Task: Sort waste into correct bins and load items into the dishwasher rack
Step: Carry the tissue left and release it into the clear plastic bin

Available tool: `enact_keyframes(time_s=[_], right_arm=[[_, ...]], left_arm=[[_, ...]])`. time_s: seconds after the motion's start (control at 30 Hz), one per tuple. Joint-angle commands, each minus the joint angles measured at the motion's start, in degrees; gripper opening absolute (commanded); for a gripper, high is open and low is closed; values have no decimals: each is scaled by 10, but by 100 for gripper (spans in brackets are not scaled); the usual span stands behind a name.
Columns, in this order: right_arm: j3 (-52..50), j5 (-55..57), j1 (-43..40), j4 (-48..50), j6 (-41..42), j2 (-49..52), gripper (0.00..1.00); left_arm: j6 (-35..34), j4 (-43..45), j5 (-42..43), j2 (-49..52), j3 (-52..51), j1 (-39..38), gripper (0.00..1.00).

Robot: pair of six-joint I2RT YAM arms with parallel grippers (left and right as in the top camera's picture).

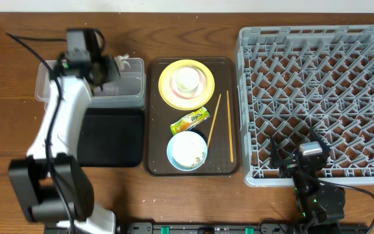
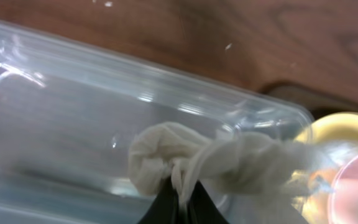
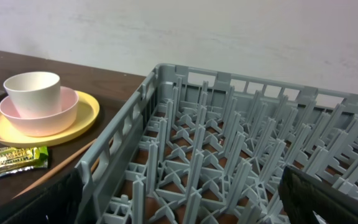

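Observation:
My left gripper will move down next into the clear plastic tub's end by the yellow plate to let go of the tissue. The tissue already hangs over that open end of the tub.
My left gripper is shut on a crumpled white tissue, which hangs over the clear plastic tub. The tissue sits above the tub's back right corner. In front of the tub lies the black tray. My right gripper stands open and holds nothing, over the front left edge of the grey dishwasher rack. A white cup stands in a pink bowl on the yellow plate. The yellow-green wrapper, blue bowl and two chopsticks lie nearby.
A dark brown serving tray between the tub and the rack carries the dishes, wrapper and chopsticks. The left arm reaches past the black tray's left edge and over the tub. A few white specks lie on the wooden table behind the tub.

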Motion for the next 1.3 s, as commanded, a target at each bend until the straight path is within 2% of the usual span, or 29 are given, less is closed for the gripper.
enact_keyframes(time_s=[0.0, 0.33, 0.7, 1.27], right_arm=[[-1, 3, 5, -2, -6, -3, 99], [-1, 3, 5, -2, -6, -3, 99], [-1, 3, 5, -2, -6, -3, 99], [-1, 3, 5, -2, -6, -3, 99]], left_arm=[[29, -39, 58, 61, 70, 6, 6], [61, -75, 50, 151, 97, -7, 6], [61, -162, 51, 153, 97, -23, 6], [61, -216, 53, 151, 98, -30, 6]])
